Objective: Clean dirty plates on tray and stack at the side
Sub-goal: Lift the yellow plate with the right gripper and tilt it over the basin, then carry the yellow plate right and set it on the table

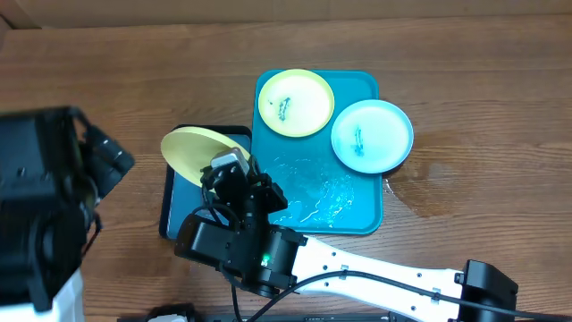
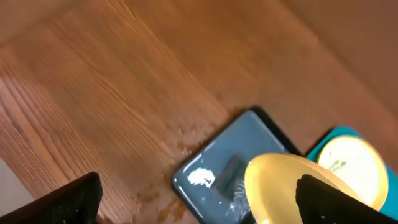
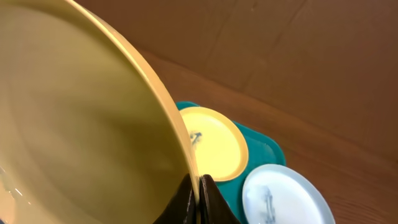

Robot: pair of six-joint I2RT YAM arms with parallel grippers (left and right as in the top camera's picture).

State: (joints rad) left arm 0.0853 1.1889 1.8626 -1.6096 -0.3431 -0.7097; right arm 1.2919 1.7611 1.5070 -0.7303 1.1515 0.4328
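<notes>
The wet stain [image 1: 435, 174], clear of plates, lies below my right gripper and to its right in the overhead view, so I should swing across, lower the plate and release.
My right gripper [image 3: 199, 198] is shut on the rim of a pale yellow-green plate [image 3: 81, 124] and holds it tilted. In the overhead view this plate [image 1: 193, 150] hangs over the small dark teal tray [image 1: 179, 210], with the right gripper [image 1: 229, 166] at its right edge. A second yellow-green plate [image 1: 296, 103] with a dark smudge lies on the turquoise tray [image 1: 313, 192]. The light blue plate [image 1: 372, 135], also smudged, overhangs that tray's right rim. My left gripper [image 2: 199, 214] is open and empty over the bare wood left of the dark tray, apart from the held plate [image 2: 280, 186].
The dark teal black-rimmed tray [image 2: 208, 171] is wet, with white glare. Water lies on the turquoise tray's near half. A wet stain [image 1: 420, 190] marks the wood right of it. The left arm's black bulk [image 1: 45, 206] fills the overhead's left side.
</notes>
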